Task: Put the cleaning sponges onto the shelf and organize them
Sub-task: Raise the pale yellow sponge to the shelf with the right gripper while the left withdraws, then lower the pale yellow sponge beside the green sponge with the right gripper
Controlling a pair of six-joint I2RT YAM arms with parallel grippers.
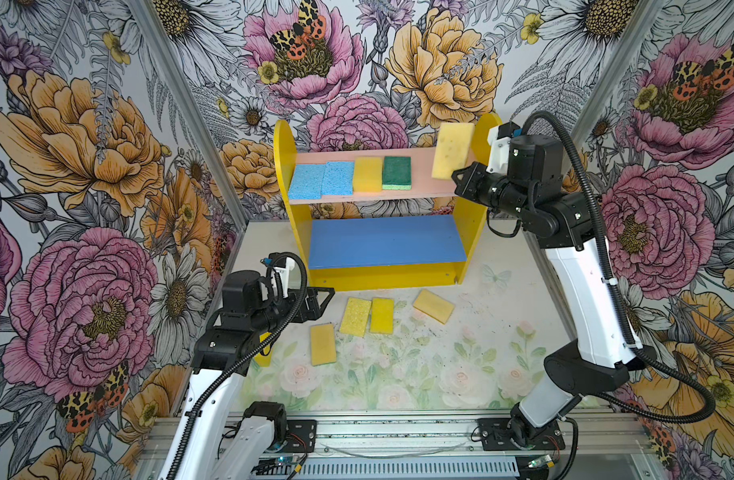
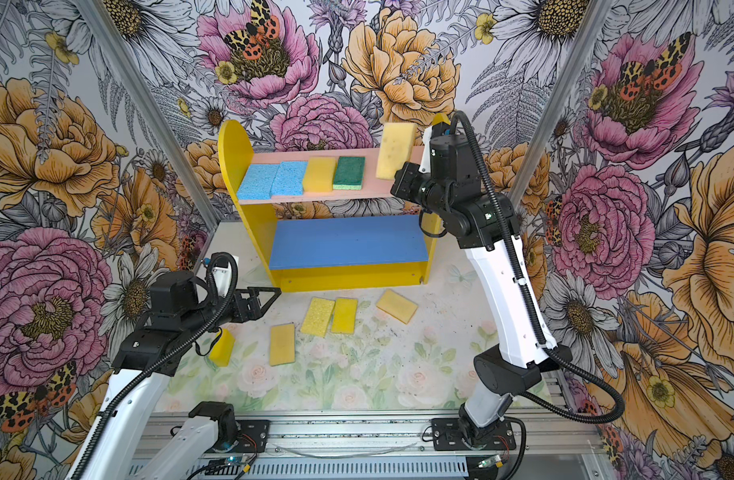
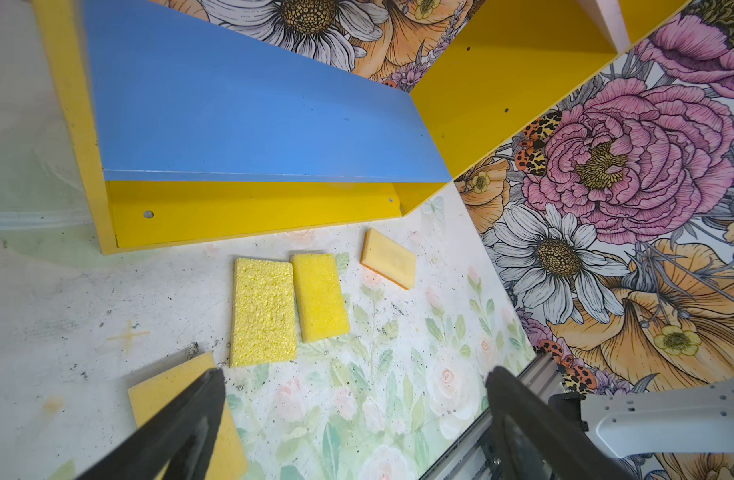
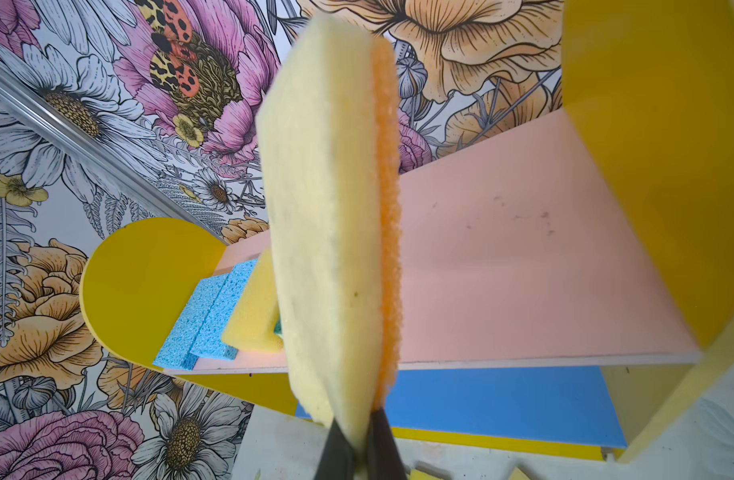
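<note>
The sponge row ends at the green one, so I will move my right gripper toward it and down, to release on the bare pink board alongside (image 1: 422, 173).
My right gripper (image 1: 455, 176) is shut on the lower edge of a pale yellow sponge (image 1: 452, 150) with an orange face (image 4: 388, 232). The sponge stands upright over the bare right end of the shelf's pink upper board (image 1: 421, 168). On that board lie two light blue sponges (image 1: 306, 181) (image 1: 337, 178), a yellow one (image 1: 368, 174) and a green one (image 1: 396, 172), side by side. The blue lower board (image 1: 382, 241) is bare. Several yellow sponges (image 1: 355, 316) (image 1: 433, 306) (image 1: 323, 344) lie on the table before the shelf (image 1: 284, 166). My left gripper (image 1: 326, 296) is open, empty, low by the shelf's front left corner.
Another yellow sponge (image 2: 222, 347) lies partly under my left arm. Flowered walls close in the back and both sides. An aluminium rail (image 1: 398, 432) with both arm bases runs along the front edge. The shelf's yellow right panel (image 4: 656, 166) stands close beside the held sponge.
</note>
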